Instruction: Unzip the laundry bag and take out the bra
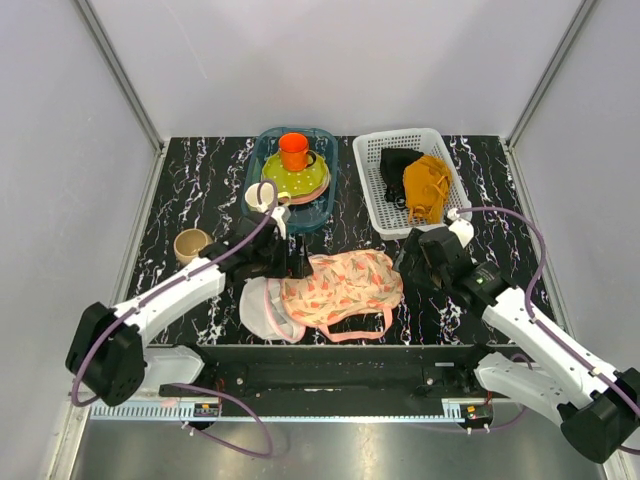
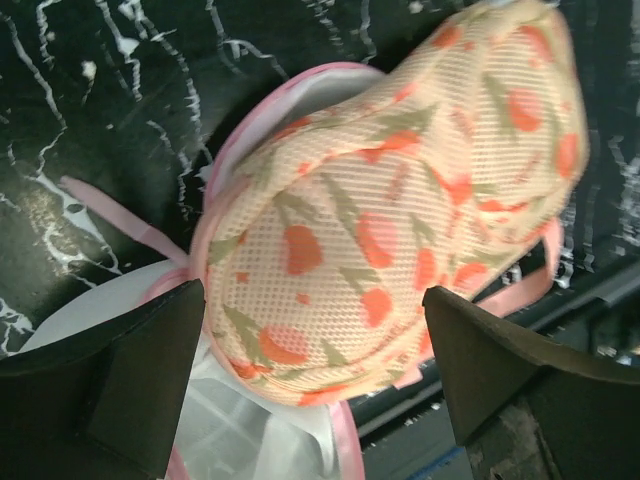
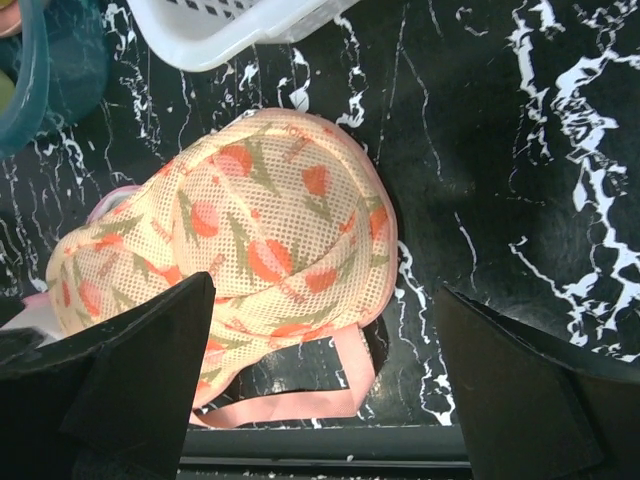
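My left gripper should next go down to the printed mesh beside the white dome, below its spread fingers, and close on a fold.
The laundry bag (image 1: pixel 345 285) lies near the table's front edge, peach mesh with a red-green print and a pink zip edge. One white mesh dome (image 1: pixel 265 308) is folded out at its left end. My left gripper (image 1: pixel 292 262) hovers over the bag's left lobe (image 2: pixel 390 230), open, its fingers (image 2: pixel 150 370) standing wide on either side of the fabric. My right gripper (image 1: pixel 408 262) is at the bag's right end, open, over the pink strap loop (image 3: pixel 330 400) and the right lobe (image 3: pixel 250 240). The bra is hidden.
A white basket (image 1: pixel 372 190) at the back right holds a black garment (image 1: pixel 396 162) and a mustard-yellow one (image 1: pixel 426 185). A blue tub (image 1: pixel 322 205) behind the bag holds an orange cup (image 1: pixel 293 150). A beige cup (image 1: pixel 190 243) stands at the left.
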Controlling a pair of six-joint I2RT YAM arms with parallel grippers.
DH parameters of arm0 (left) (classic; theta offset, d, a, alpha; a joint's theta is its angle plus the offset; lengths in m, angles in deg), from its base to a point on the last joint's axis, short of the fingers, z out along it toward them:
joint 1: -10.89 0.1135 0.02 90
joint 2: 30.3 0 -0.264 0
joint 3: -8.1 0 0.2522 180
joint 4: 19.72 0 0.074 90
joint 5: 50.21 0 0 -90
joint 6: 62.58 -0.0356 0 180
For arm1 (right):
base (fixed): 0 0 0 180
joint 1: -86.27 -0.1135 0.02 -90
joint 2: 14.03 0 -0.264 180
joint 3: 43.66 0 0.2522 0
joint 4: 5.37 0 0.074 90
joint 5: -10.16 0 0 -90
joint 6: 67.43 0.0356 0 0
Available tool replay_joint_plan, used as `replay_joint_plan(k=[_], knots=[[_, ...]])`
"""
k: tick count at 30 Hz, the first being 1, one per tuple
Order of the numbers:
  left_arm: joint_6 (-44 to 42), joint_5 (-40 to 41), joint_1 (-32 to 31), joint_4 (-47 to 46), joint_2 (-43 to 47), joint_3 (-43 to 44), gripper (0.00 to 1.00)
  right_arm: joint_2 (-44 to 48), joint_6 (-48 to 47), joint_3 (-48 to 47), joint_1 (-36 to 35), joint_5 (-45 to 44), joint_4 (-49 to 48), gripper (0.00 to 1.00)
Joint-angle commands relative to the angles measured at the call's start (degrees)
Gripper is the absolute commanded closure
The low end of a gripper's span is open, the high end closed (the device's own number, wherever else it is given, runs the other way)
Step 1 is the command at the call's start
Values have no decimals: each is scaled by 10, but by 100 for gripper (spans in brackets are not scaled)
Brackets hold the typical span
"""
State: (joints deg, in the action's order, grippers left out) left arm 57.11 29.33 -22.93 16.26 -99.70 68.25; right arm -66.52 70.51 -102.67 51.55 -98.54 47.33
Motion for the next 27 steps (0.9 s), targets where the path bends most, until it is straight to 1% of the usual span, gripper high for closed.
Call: replay_joint_plan(k=[1,2,3,4,6,9,10,11,12,14,15,16,17,19,21,26,27], knots=[[6,102,-36,-29,-10,9,7,11,18,2,0,27,-38,0],[5,102,-36,-25,-16,12,7,8,19,3,0,28,-40,0],[5,125,-36,-27,-32,13,7,0,20,2,0,27,-41,0],[4,131,-36,-31,-44,13,7,-6,22,1,0,30,-44,0],[8,144,-36,-51,-77,12,8,-26,22,-4,0,38,-50,0],[24,129,-36,-102,-106,-9,11,-44,19,-4,1,48,-63,0],[28,126,-36,-108,-122,-10,14,-46,18,-2,0,45,-65,0],[36,121,-36,-117,-130,-10,26,-49,17,-1,0,42,-66,0],[36,115,-36,-116,-134,-8,41,-50,15,2,0,42,-67,0],[37,116,-37,-111,-118,-3,66,-51,20,10,1,38,-67,0],[38,127,-37,-105,-107,-1,89,-51,23,24,4,36,-67,0],[35,136,-37,-97,-93,2,96,-52,29,31,9,35,-66,0],[27,142,-37,-79,-70,14,100,-54,33,39,13,36,-67,0],[14,148,-37,-62,-51,26,100,-60,42,67,32,48,-80,0],[-1,135,-37,-43,-44,43,100,-74,53,95,40,62,-98,0],[-3,106,-37,-46,-51,48,100,-125,71,141,40,179,-224,0],[-1,94,-37,-47,-53,48,100,-129,79,161,40,191,-270,0]])
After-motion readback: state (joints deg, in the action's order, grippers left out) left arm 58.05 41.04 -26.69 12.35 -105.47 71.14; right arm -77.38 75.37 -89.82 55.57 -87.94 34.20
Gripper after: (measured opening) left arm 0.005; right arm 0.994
